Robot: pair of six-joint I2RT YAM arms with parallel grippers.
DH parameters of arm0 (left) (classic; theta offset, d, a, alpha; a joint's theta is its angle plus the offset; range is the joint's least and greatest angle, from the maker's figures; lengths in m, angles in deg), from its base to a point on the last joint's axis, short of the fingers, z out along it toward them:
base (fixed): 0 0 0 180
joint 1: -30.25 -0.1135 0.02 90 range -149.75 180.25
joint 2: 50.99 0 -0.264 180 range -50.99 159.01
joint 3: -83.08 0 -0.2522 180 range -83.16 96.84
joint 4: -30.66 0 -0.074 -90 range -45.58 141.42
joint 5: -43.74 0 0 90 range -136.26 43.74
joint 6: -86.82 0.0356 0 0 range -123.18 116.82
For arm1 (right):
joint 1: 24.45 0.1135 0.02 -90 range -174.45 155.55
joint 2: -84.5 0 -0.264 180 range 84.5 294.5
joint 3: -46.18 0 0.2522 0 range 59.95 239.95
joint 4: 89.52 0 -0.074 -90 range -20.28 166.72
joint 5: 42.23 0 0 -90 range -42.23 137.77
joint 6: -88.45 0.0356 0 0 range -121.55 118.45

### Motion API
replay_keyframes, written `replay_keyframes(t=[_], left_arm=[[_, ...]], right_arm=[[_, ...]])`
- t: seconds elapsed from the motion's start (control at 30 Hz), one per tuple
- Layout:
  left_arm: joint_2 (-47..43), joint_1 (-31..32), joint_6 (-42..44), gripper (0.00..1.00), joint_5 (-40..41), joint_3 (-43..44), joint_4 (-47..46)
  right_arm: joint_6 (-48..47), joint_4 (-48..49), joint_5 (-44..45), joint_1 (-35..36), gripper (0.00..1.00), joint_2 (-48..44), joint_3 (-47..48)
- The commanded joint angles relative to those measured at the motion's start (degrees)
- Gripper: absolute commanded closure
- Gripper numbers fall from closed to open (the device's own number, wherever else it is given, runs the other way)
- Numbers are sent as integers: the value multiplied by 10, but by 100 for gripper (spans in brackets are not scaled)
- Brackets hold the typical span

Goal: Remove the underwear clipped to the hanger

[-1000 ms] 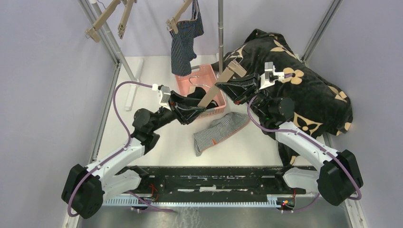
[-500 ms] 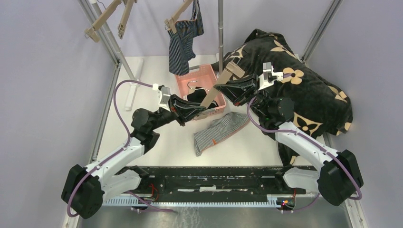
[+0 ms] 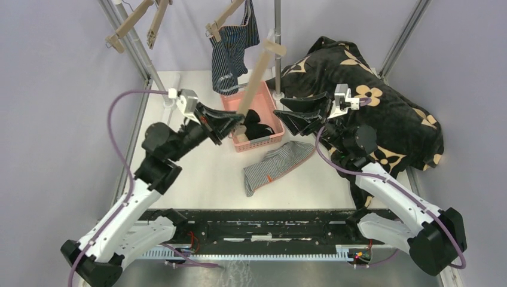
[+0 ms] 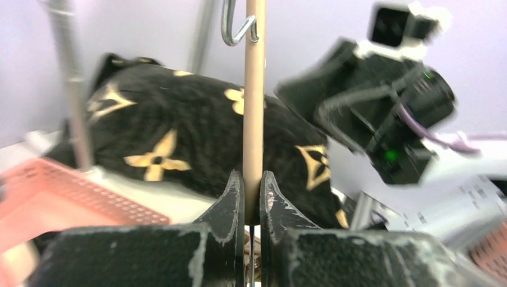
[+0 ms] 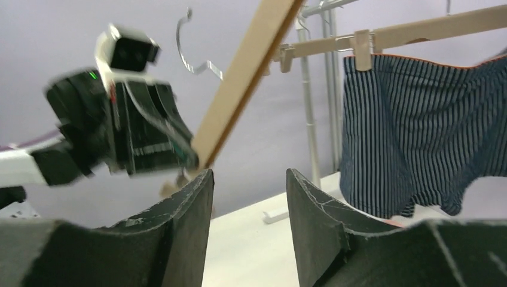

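Observation:
Next, my left gripper moves up, outward and to the left in the top view to free its hanger beside the wooden hangers, since they hang outward of it.
My left gripper (image 3: 234, 126) is shut on one end of a bare wooden hanger (image 3: 256, 76) and holds it up over the pink basket (image 3: 263, 139); in the left wrist view the hanger bar (image 4: 254, 89) rises from between my fingers. My right gripper (image 3: 287, 117) is open and empty just right of the basket. Black underwear (image 3: 256, 128) lies in the basket. Grey-and-white striped underwear (image 3: 276, 165) lies on the table. Navy striped underwear (image 3: 234, 51) hangs clipped to another hanger on the rack, also in the right wrist view (image 5: 418, 131).
A big black blanket with tan flower marks (image 3: 382, 113) is heaped at the right. The rack's metal pole (image 3: 277, 30) stands behind the basket. More wooden hangers (image 3: 134, 21) hang at the upper left. Metal frame posts edge the table.
My left arm has lifted and swung left, raising the bare hanger steeply over the basket. My right gripper has let go of the hanger and opened.

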Motion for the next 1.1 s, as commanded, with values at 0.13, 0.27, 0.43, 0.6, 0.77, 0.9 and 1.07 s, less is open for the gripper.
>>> replay_keyframes(t=[0.13,0.27,0.43,0.6,0.77,0.9,1.07], left_arm=[[6,-2,116,97,381,288,499],[49,-2,135,97,515,404,641],[111,-2,152,97,621,505,750],[190,-4,178,97,654,616,825],[235,-39,210,97,617,687,847],[274,-168,237,97,464,718,846],[315,-239,242,97,382,749,821]], right_arm=[[-142,-299,87,10,45,-62,17],[-179,-436,176,40,46,-82,6],[-199,-518,318,71,45,-60,-21],[-169,-543,382,103,46,39,-24],[-146,-532,467,188,40,125,-43],[-134,-499,511,238,36,175,-52],[-132,-462,532,247,33,191,-60]])
